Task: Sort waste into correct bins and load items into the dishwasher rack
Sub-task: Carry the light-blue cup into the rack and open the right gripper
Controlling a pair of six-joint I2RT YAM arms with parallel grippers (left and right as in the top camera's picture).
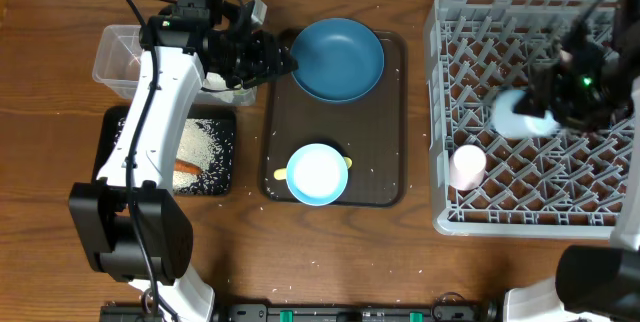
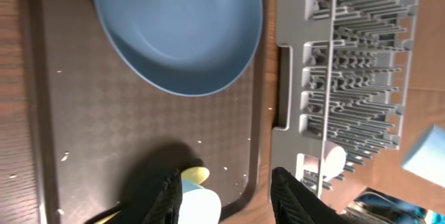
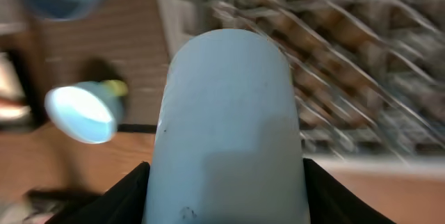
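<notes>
I should lower my right gripper back toward the near rack rows beside the pinkish-white cup and let go of the small light-blue cup [image 1: 518,117] there, because those rows are empty.
My right gripper [image 1: 535,112] is shut on the small light-blue cup [image 1: 518,117] and holds it over the middle of the grey dishwasher rack [image 1: 470,217]. In the right wrist view the cup [image 3: 229,113] fills the space between the fingers [image 3: 229,200]. The pinkish-white cup [image 1: 467,165] stands in the rack. My left gripper [image 1: 272,59] is open and empty at the left edge of the dark-blue plate [image 1: 338,59]. In the left wrist view the open fingers [image 2: 229,200] hang over the brown tray below the plate [image 2: 177,29]. The light-blue bowl [image 1: 318,174] rests on the pale yellow spoon [image 1: 279,174].
The plate and bowl lie on a dark brown serving tray [image 1: 385,182]. A clear tub [image 1: 115,57] stands at the back left, partly under my left arm. A shallow black tray [image 1: 215,177] holds white rice [image 1: 195,142] and an orange carrot [image 1: 187,167]. Rice grains are scattered on the table.
</notes>
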